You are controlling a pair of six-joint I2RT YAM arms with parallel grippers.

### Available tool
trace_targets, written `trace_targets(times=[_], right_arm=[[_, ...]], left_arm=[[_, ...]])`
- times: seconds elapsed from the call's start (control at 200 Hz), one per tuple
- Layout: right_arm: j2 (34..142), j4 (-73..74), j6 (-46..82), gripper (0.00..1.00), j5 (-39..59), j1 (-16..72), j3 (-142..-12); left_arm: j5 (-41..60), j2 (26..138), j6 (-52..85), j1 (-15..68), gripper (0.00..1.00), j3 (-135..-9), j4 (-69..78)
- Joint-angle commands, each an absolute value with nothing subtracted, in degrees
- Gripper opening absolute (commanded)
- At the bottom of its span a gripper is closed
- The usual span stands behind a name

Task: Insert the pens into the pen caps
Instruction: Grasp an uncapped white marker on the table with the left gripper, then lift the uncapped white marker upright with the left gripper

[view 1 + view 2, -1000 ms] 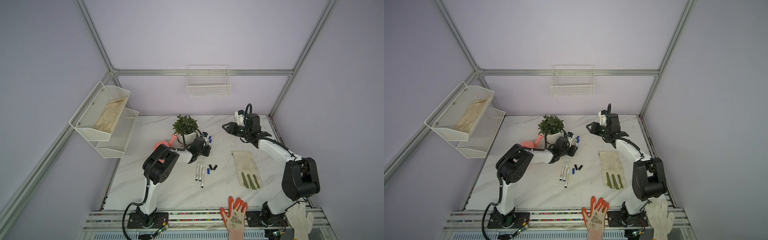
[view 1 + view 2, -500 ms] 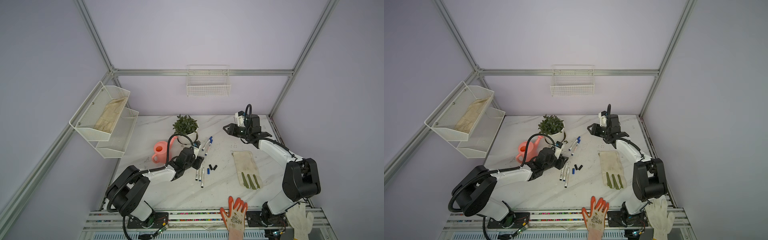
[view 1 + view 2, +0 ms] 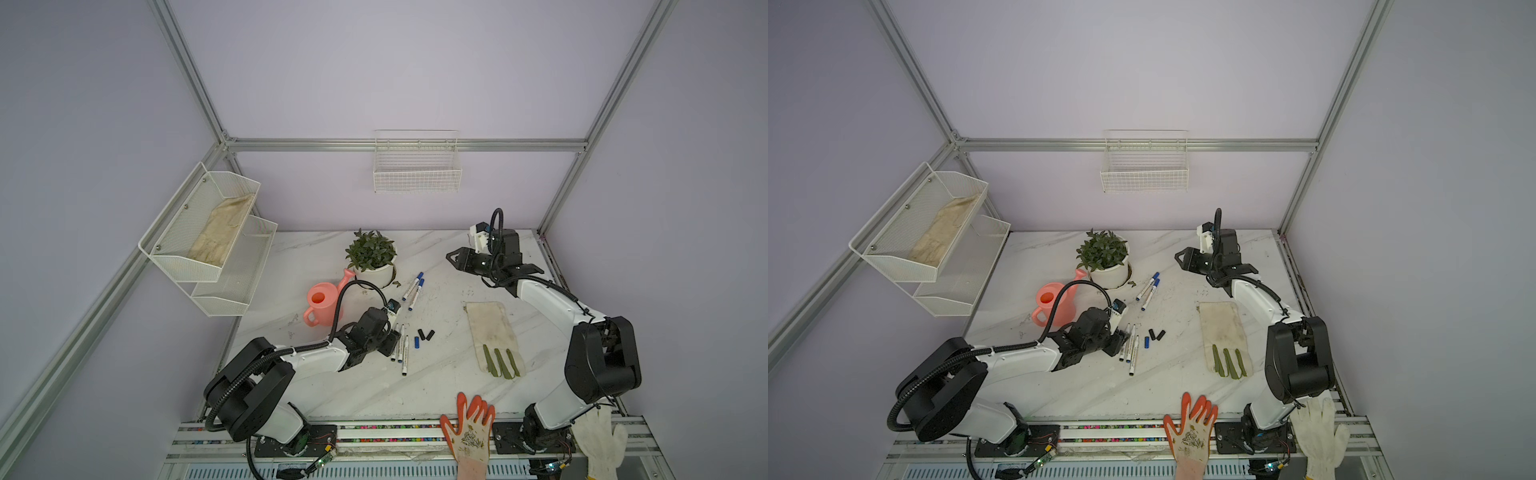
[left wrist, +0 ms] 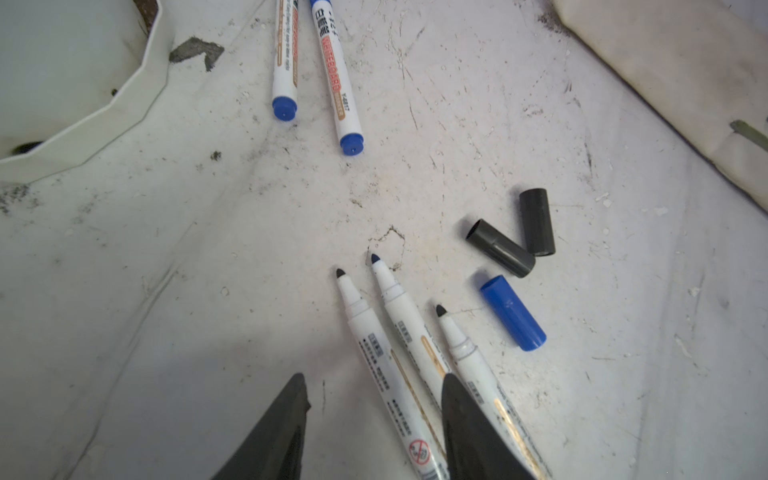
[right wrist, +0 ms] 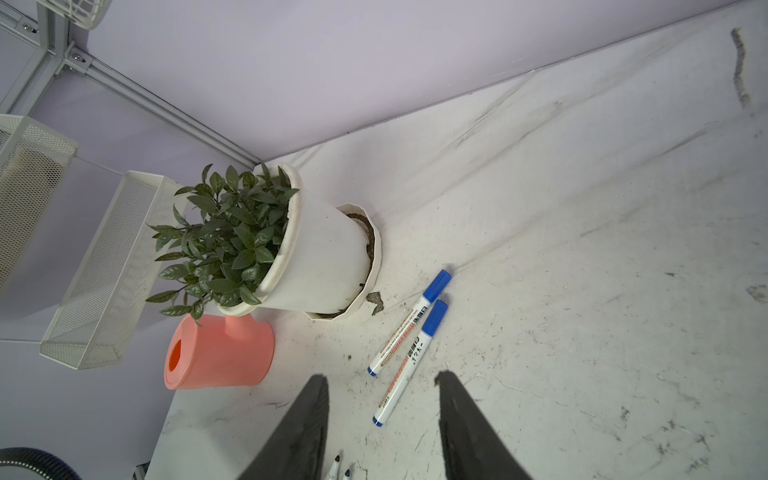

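Observation:
My left gripper sinks back next and closes on the plant-side white pen's rear body (image 3: 393, 356) (image 4: 404, 408), which lies below and back of it, leaving the pen's bare tip free.
Three uncapped white pens (image 4: 365, 324) lie side by side on the marble table, tips pointing away from my left gripper (image 4: 374, 382). That gripper is open; its fingers straddle the barrel of the outermost pen and hold nothing. In both top views it sits at the pens' near-left side (image 3: 391, 343) (image 3: 1121, 337). Next to the pens lie two black pen caps (image 4: 498, 249) (image 4: 537, 222) and a blue pen cap (image 4: 513, 311). Two more pens (image 5: 409, 328) (image 3: 414, 289) wearing blue caps lie near the plant. My right gripper (image 5: 381, 378) (image 3: 453, 258) hovers open and empty at the back right.
A potted plant (image 3: 371, 253) and a pink watering can (image 3: 322, 301) stand left of the pens. A dirty cloth glove (image 3: 494, 336) lies on the right. An orange glove (image 3: 471, 432) and a white glove (image 3: 600, 440) hang at the front rail. Wire racks (image 3: 208, 232) line the left wall.
My left arm has swung from the two capped pens by the plant down and forward to the three uncapped pens, its jaws wider. The right arm has not moved.

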State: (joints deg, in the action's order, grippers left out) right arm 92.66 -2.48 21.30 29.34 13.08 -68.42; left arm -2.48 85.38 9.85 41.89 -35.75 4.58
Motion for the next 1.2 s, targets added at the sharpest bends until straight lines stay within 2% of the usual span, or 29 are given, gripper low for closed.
trace_targets(times=[0.0,0.195,0.475,0.595,0.765,0.915,1.075,1.195], right_arm=[[92.4,-3.6,20.4,0.46,28.7,12.7,-68.6],[91.9,-3.2,20.3,0.46,28.9,12.7,-68.2],[91.7,-3.2,20.4,0.46,27.7,12.8,-67.7],[91.8,-2.8,21.2,0.45,27.6,12.8,-67.5],[91.3,-2.8,21.3,0.45,28.4,12.9,-67.3],[91.3,-3.0,19.3,0.45,32.5,15.7,-67.1],[93.3,-6.8,12.5,0.45,36.7,22.6,-68.9],[94.5,-6.8,10.3,0.45,40.5,26.7,-69.6]], left_arm=[[-5.5,86.6,9.1,42.9,0.51,-36.6,1.7],[-10.5,86.5,9.7,44.8,0.47,-37.8,-4.7],[-10.4,83.4,13.7,45.3,0.26,-38.8,-15.1],[-12.4,87.2,15.3,45.2,0.18,-41.2,-16.0],[-10.6,91.8,14.0,44.3,0.0,-45.8,-13.9],[-3.9,87.9,12.6,41.6,0.0,-46.5,-5.1],[3.9,81.6,15.7,36.6,0.0,-44.9,6.9],[4.7,78.9,17.1,35.1,0.0,-44.8,14.2]])
